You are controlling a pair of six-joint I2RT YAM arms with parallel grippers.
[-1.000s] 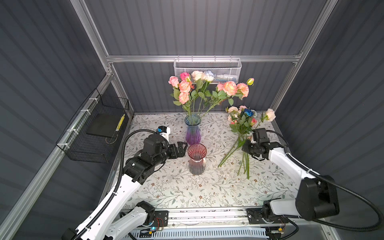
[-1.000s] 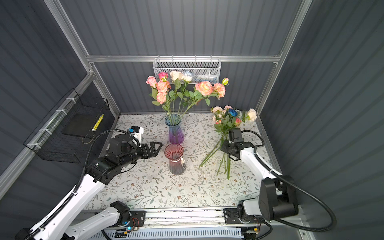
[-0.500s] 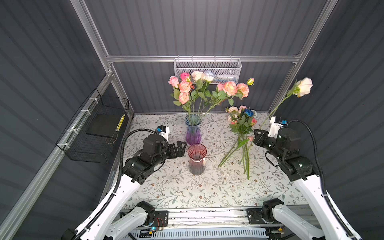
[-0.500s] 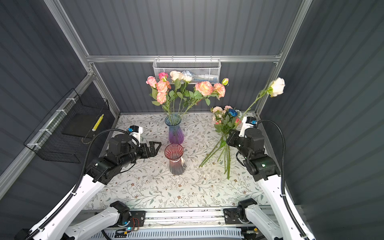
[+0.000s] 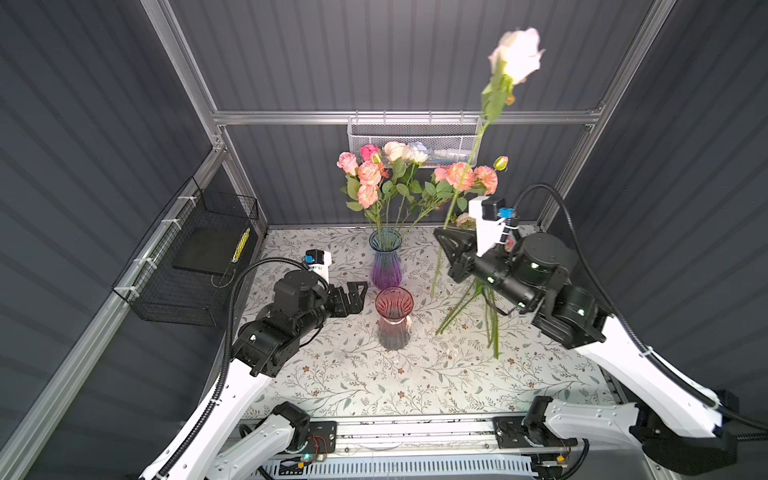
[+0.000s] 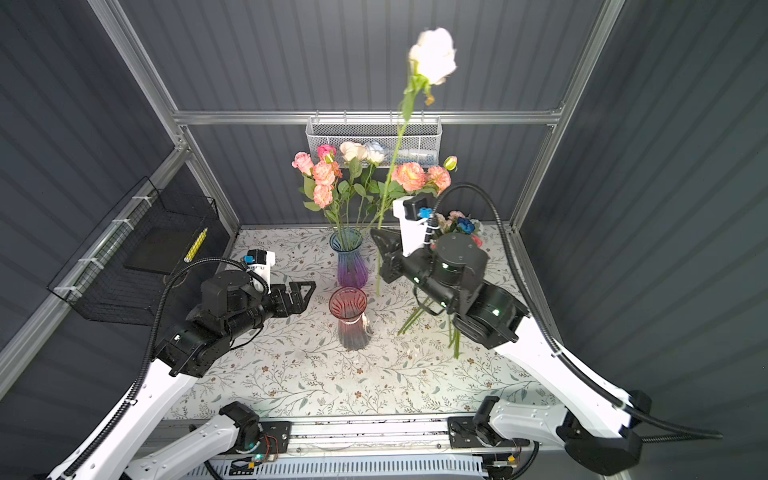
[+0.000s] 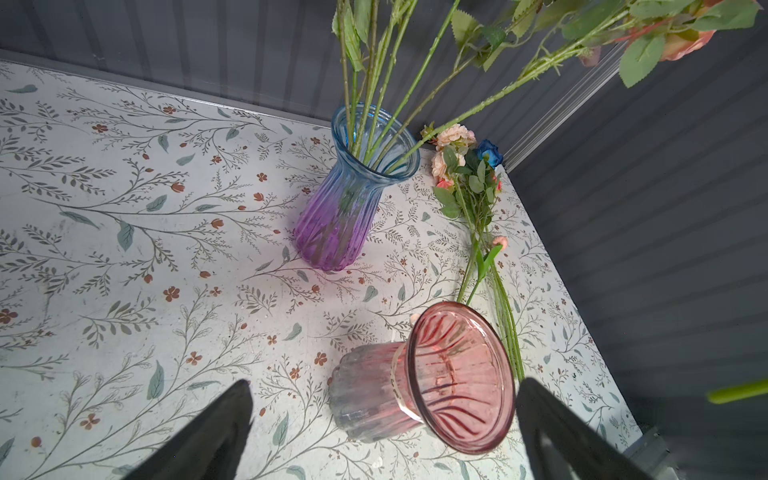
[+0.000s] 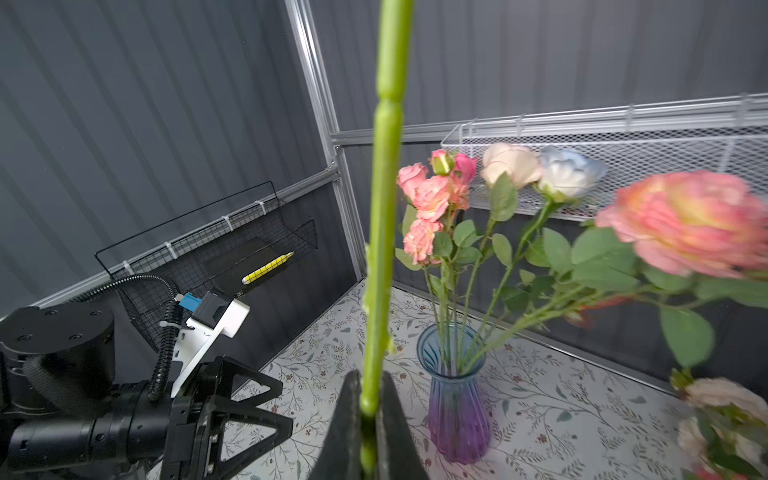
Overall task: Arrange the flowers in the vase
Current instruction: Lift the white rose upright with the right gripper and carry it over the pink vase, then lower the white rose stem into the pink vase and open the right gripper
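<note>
I should bring my right gripper down and over to the red vase's opening (image 5: 394, 301) and let go of the green stem there, because that vase is empty.
A blue-and-purple vase (image 5: 386, 259) (image 6: 351, 264) (image 7: 353, 199) (image 8: 455, 399) at the back of the table holds several pink, peach, cream and pale blue flowers (image 5: 374, 178). In front of it stands an empty red vase (image 5: 394, 318) (image 6: 351, 320) (image 7: 436, 382). My right gripper (image 5: 444, 243) (image 6: 380, 245) (image 8: 370, 399) is shut on the green stem (image 8: 384, 208) of a white rose (image 5: 517, 54) (image 6: 432, 56), held upright just right of the blue vase. More flowers (image 5: 490, 316) (image 6: 457, 224) (image 7: 465, 183) lie on the table at the right. My left gripper (image 5: 359, 291) (image 6: 305, 291) (image 7: 384, 386) is open beside the red vase.
A white mesh basket (image 5: 415, 133) hangs on the back wall behind the bouquet. A black wire basket (image 5: 195, 266) with a yellow pen hangs on the left wall. Grey walls and metal rails close in the floral-patterned table (image 5: 353, 374).
My right gripper has lifted the white rose out of the pile on the table and carried it up and leftward toward the vases. The left arm has shifted slightly leftward.
</note>
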